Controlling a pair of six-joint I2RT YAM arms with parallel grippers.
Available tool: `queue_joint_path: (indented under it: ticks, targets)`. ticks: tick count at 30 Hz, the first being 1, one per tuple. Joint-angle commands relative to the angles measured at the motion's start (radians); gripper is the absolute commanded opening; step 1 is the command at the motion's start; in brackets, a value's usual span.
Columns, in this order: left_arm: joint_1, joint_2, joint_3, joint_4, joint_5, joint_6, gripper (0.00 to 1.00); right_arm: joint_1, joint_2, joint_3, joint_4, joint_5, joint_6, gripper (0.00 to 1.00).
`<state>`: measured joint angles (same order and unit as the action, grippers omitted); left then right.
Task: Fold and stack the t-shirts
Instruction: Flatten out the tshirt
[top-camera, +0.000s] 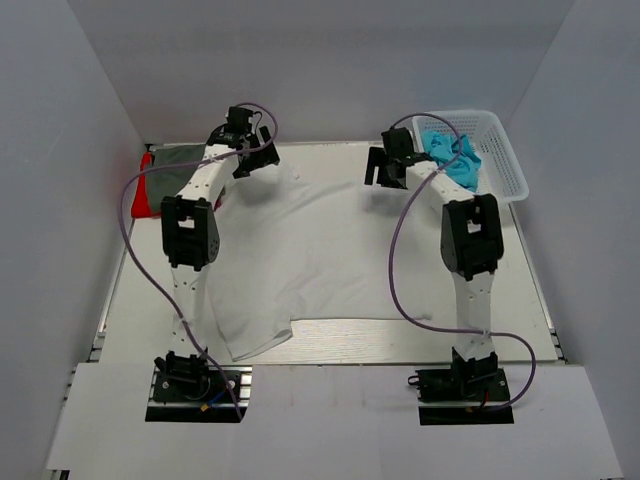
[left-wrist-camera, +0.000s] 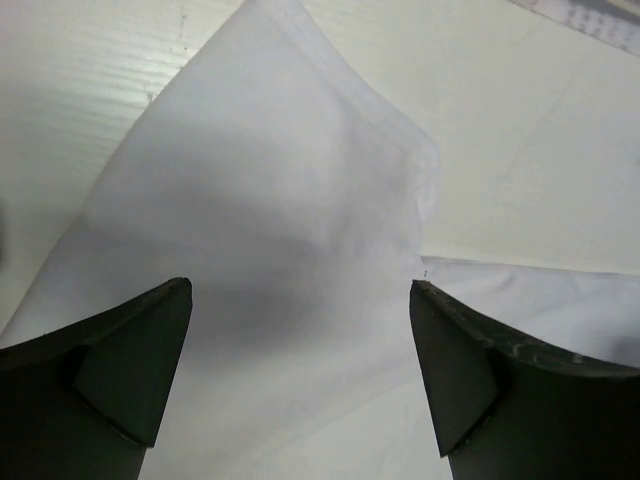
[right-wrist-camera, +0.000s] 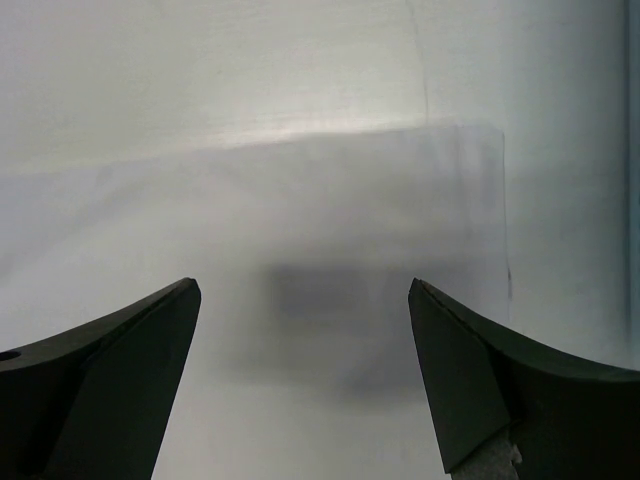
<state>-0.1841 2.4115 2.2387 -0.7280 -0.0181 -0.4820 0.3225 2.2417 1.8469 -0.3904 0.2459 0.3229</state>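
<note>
The white t-shirt's near sleeve juts toward the table's near edge. Next, my left gripper moves back and down and closes on that sleeve's near corner (top-camera: 234, 355).
A white t-shirt (top-camera: 300, 255) lies spread flat across the middle of the table. My left gripper (top-camera: 255, 160) is open, just above the shirt's far left sleeve (left-wrist-camera: 290, 200). My right gripper (top-camera: 385, 170) is open, above the shirt's far right corner (right-wrist-camera: 400, 190). A folded dark grey t-shirt (top-camera: 185, 157) lies on a red one (top-camera: 146, 185) at the far left edge. A turquoise-blue t-shirt (top-camera: 455, 155) is bunched in the basket.
A white plastic mesh basket (top-camera: 500, 150) stands at the far right corner. White walls close in the table (top-camera: 420, 340) on three sides. Purple cables loop along both arms.
</note>
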Motion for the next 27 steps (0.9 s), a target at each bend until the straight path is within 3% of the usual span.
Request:
queue_joint_path:
  ticks: [1,4,9,13,17,22,27]
  targets:
    - [0.006,-0.265,-0.126,0.012,0.018,0.037,1.00,0.018,-0.279,-0.218,0.097,-0.100,-0.018,0.90]
    - [-0.008,-0.481,-0.411,0.002,0.006,-0.009,1.00,0.044,-0.426,-0.448,0.302,-0.151,0.028,0.90]
    - [-0.029,-0.825,-0.978,0.051,0.047,-0.151,1.00,0.075,-0.599,-0.676,0.352,-0.105,0.077,0.90]
    - [-0.038,-1.000,-1.169,-0.083,0.035,-0.303,1.00,0.076,-0.657,-0.755,0.340,-0.108,0.093,0.90]
    - [-0.057,-1.156,-1.356,-0.137,0.206,-0.303,1.00,0.067,-0.721,-0.851,0.377,-0.132,0.107,0.90]
    - [-0.075,-1.380,-1.545,-0.299,0.256,-0.340,1.00,0.066,-0.712,-0.876,0.475,-0.229,0.133,0.90]
    - [-0.075,-1.456,-1.728,-0.352,0.319,-0.403,0.95,0.062,-0.699,-0.916,0.513,-0.235,0.162,0.90]
